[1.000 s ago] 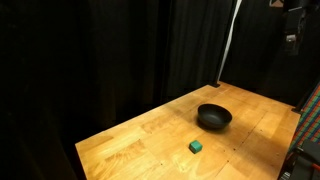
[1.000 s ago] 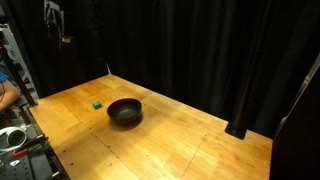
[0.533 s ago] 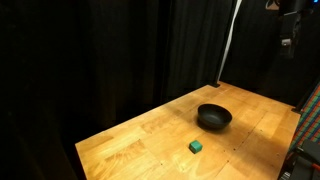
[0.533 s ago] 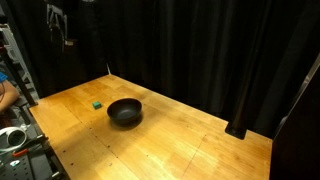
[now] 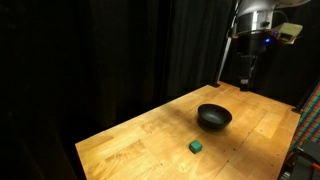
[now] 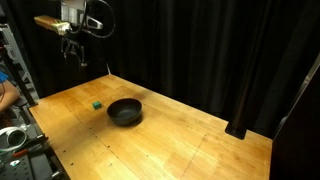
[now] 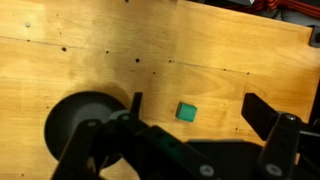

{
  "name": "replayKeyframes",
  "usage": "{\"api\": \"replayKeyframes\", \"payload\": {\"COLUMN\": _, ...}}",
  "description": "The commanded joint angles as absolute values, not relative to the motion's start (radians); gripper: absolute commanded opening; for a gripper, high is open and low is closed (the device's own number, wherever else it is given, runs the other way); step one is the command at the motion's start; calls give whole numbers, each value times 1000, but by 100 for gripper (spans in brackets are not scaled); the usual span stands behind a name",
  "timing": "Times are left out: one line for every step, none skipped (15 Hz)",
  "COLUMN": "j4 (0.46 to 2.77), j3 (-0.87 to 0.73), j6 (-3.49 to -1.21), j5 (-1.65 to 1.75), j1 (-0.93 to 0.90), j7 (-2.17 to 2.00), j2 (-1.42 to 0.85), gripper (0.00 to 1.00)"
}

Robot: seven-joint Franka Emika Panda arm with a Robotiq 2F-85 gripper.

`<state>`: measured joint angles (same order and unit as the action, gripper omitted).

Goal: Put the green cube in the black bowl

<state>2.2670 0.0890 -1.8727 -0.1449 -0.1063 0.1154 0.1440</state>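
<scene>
My gripper will next go down and outward onto the green cube (image 5: 196, 146) (image 7: 186, 110), with one open finger on each side of it, because my gripper is high above the table and the cube is far below.
The green cube (image 5: 196, 146) lies on the wooden table (image 5: 130, 140), a short way in front of the black bowl (image 5: 214, 117); both also show in an exterior view, the cube (image 6: 97, 103) beside the bowl (image 6: 125, 111). My gripper (image 5: 246, 78) hangs high above the table, well clear of both, and shows from the opposite side too (image 6: 77, 57). In the wrist view the gripper (image 7: 200, 108) is open and empty, and the cube (image 7: 186, 110) lies far below between its fingers. The bowl (image 7: 85, 120) is partly hidden by the gripper body.
Black curtains close off the back in both exterior views. A white pole (image 5: 230, 40) stands behind the table. A rack with equipment (image 6: 15, 140) stands at the table's edge. The wooden table (image 6: 190, 145) stretches on beyond the bowl.
The arm has swung from the frame's edge in over the table and lowered somewhat. The cube and bowl have not moved.
</scene>
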Motion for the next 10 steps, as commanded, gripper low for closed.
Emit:
{"api": "replayKeyframes", "payload": {"j4": 2270, "j3": 138, "j6": -2009, "j5": -133, "j1": -145, "j7": 87, "j2": 25, "gripper": 100}}
{"api": "replayKeyframes", "payload": {"j4": 2278, "j3": 151, "j6": -2074, "j5": -130, "j1": -154, "j7": 73, "j2": -11, "gripper": 100}}
{"api": "replayKeyframes", "payload": {"j4": 2280, "j3": 160, "j6": -2119, "j5": -131, "j1": -161, "j7": 72, "j2": -48, "gripper": 100}}
{"api": "replayKeyframes", "payload": {"j4": 2286, "j3": 166, "j6": -2172, "j5": -135, "j1": -166, "j7": 69, "j2": -80, "gripper": 100}}
{"api": "replayKeyframes", "payload": {"j4": 2286, "j3": 171, "j6": -2207, "j5": -147, "j1": -170, "j7": 81, "j2": -114, "gripper": 100}}
{"api": "replayKeyframes", "payload": {"j4": 2290, "j3": 176, "j6": -2251, "j5": -146, "j1": -174, "j7": 80, "j2": -144, "gripper": 100}}
{"api": "replayKeyframes", "payload": {"j4": 2296, "j3": 181, "j6": -2312, "j5": -145, "j1": -179, "j7": 75, "j2": -175, "gripper": 100}}
{"api": "replayKeyframes", "payload": {"j4": 2304, "j3": 182, "j6": -2392, "j5": -134, "j1": -183, "j7": 62, "j2": -208, "gripper": 100}}
{"api": "replayKeyframes", "payload": {"j4": 2304, "j3": 183, "j6": -2446, "j5": -126, "j1": -185, "j7": 56, "j2": -236, "gripper": 100}}
{"api": "replayKeyframes", "payload": {"j4": 2305, "j3": 184, "j6": -2498, "j5": -128, "j1": -186, "j7": 56, "j2": -265, "gripper": 100}}
